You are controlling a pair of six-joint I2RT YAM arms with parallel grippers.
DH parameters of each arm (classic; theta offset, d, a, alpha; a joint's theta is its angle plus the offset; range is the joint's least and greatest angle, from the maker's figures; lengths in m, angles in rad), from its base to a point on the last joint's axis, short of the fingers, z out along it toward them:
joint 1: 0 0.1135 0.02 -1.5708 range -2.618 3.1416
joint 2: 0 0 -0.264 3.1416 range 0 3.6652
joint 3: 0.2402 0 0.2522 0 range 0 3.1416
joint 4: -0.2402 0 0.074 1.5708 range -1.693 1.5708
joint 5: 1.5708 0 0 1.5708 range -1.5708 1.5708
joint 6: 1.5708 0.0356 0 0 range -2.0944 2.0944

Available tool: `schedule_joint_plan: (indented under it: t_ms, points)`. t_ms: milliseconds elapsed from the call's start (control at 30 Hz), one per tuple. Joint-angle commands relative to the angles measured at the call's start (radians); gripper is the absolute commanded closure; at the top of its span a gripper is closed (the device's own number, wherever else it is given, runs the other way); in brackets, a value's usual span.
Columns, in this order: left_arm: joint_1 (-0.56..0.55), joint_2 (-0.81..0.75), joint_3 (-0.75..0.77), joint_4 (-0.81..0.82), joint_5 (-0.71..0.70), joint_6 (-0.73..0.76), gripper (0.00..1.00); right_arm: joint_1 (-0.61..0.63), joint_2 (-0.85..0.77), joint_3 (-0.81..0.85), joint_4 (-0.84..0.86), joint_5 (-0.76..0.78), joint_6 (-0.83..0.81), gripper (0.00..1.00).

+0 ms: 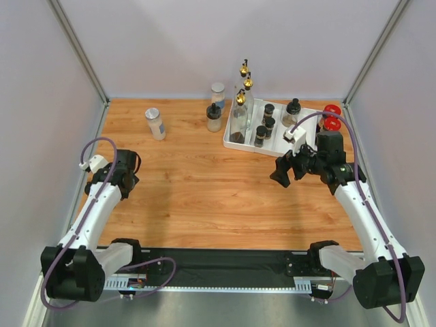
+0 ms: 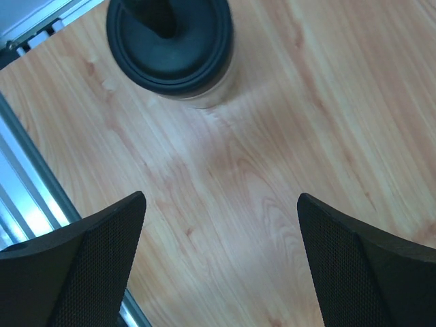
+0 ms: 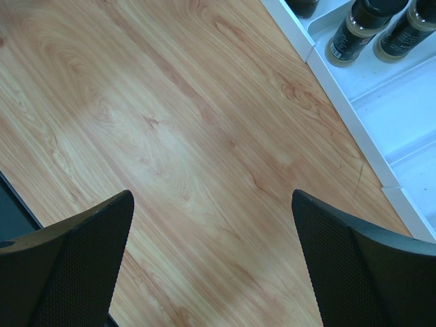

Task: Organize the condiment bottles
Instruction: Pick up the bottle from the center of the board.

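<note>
I will move my left gripper to the left in the top view until its open fingers are on both sides of the jar's black cap [image 2: 178,56], because the black-capped jar stands past its open fingers.
The condiment bottles cluster at the back right. Three tall gold-spouted bottles [image 1: 240,114], small black-capped spice jars [image 1: 268,124] and two red-lidded jars [image 1: 332,117] stand in or by the white divided tray [image 1: 308,139]. Loose on the table are a silver-lidded jar [image 1: 155,124], another [image 1: 217,93] and a black-capped jar [image 1: 214,117]. My right gripper [image 1: 283,170] [image 3: 212,194] hangs open over bare wood just in front of the tray [image 3: 344,85], with spice jars [image 3: 354,30] beyond it. My left gripper [image 1: 129,170] [image 2: 221,197] is open and empty; a black-capped jar [image 2: 170,41] stands ahead of it.
The wooden table is walled by grey panels at the back and both sides. A metal rail [image 2: 27,184] runs close beside my left gripper. A black mat [image 1: 218,262] lies along the near edge between the arm bases.
</note>
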State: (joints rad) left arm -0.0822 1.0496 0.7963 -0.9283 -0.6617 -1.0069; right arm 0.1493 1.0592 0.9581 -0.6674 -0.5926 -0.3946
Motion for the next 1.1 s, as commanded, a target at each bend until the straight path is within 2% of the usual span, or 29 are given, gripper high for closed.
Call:
schedule_joint_plan:
  t_ms: [0,167,433,733,900,1067]
  points:
    - [0.053,0.024,0.044,-0.040,-0.013,-0.118,0.00,0.001,-0.024,0.010,0.043,0.011,-0.015,0.00]
    - [0.168,0.104,0.055,0.041,0.002,-0.081,0.00,0.001,-0.030,0.010,0.042,0.020,-0.020,0.00]
    - [0.248,0.254,0.127,0.083,-0.067,-0.027,0.00,-0.001,-0.034,0.007,0.045,0.023,-0.024,0.00]
    - [0.355,0.366,0.178,0.123,-0.058,0.017,0.04,0.001,-0.028,0.005,0.045,0.027,-0.024,0.00]
    - [0.360,0.412,0.219,0.135,-0.088,0.037,0.09,-0.001,-0.027,0.005,0.045,0.030,-0.026,0.00]
    - [0.368,0.423,0.235,0.147,-0.111,0.065,0.22,-0.001,-0.025,0.005,0.046,0.030,-0.027,0.00]
